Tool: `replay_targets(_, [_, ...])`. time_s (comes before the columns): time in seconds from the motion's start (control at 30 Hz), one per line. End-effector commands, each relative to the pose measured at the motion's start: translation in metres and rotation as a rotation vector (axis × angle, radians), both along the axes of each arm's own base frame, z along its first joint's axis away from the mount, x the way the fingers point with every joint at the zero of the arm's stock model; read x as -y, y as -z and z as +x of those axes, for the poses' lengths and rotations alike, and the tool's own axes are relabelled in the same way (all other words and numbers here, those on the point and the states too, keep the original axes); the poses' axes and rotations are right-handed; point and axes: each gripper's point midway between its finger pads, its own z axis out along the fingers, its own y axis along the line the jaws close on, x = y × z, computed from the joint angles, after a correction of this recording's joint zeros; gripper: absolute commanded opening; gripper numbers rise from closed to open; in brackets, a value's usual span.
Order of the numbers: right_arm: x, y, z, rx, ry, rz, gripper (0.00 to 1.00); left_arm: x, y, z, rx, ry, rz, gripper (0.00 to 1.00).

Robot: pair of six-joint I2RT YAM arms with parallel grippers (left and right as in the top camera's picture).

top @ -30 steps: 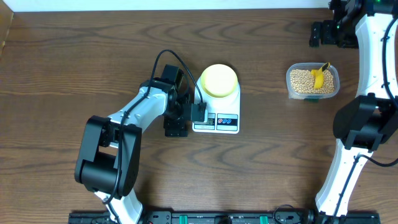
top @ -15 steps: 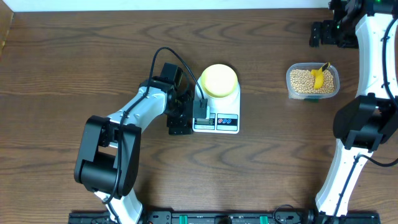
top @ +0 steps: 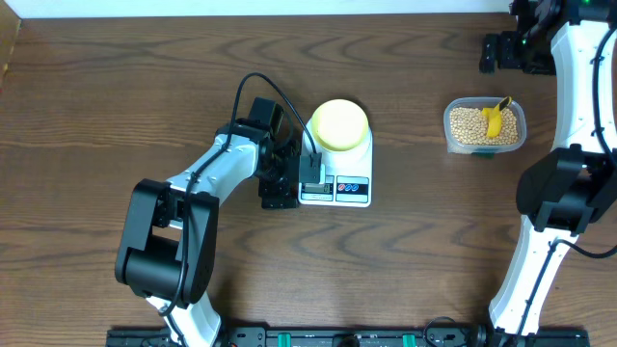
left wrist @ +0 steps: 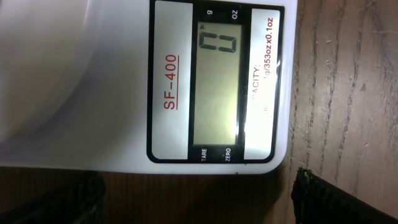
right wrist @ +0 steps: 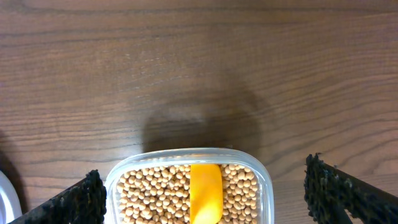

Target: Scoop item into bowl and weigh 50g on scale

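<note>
The yellow scoop's handle (top: 505, 102) is clear of the beans, so my right gripper needs to move back toward the tub (top: 451, 135) next and lower its open fingers around that end of the handle.
The white scale (top: 337, 183) sits mid-table with the pale-yellow bowl (top: 339, 124) on its platform. My left gripper (top: 294, 186) is at the scale's display end, jaws open and empty. In the left wrist view the scale (left wrist: 168, 81) fills the frame, its display reads 0, and my left gripper (left wrist: 199, 208) straddles its near edge. The tan beans (top: 469, 125) fill a clear tub (top: 451, 135) at the right, with a yellow scoop (top: 496, 120) lying in them. My right gripper (top: 494, 54) hovers open beyond the tub. The right wrist view shows the beans (right wrist: 155, 193) and scoop (right wrist: 206, 190) between the wide jaws of my right gripper (right wrist: 208, 208).
A black cable (top: 275, 96) loops from the left arm above the scale. The right arm's white links (top: 569, 116) stand along the table's right edge, beside the tub. Bare wood (top: 145, 87) lies left of the scale and between scale and tub.
My left gripper has shifted slightly right, closer to the scale's display end, then held still. The right arm, tub and bowl have not moved.
</note>
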Motion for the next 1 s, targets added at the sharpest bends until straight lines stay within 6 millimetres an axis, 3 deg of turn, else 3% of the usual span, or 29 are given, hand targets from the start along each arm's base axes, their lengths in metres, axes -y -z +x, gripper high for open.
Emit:
replay_targets(0.0, [0.003,-0.005,0.002,0.016,0.004,-0.011,0.99,0.004,0.003,-0.007,-0.031,-0.003,-0.030,0.98])
replay_targets(0.3, [0.003,-0.005,0.002,0.016,0.004,-0.011,0.99,0.004,0.003,-0.007,-0.031,-0.003,-0.030,0.98])
replay_targets(0.43, [0.003,-0.010,0.016,0.076,0.005,-0.016,0.99,0.004,0.003,-0.007,-0.031,-0.003,-0.030,0.98])
replay_targets(0.7, [-0.004,-0.009,0.005,0.029,-0.007,-0.010,0.99,0.004,0.003,-0.007,-0.031,-0.003,-0.030,0.98])
replay_targets(0.97, [-0.002,-0.046,-0.018,0.047,-0.009,-0.017,0.97,0.004,0.003,-0.007,-0.031,-0.003,-0.030,0.98])
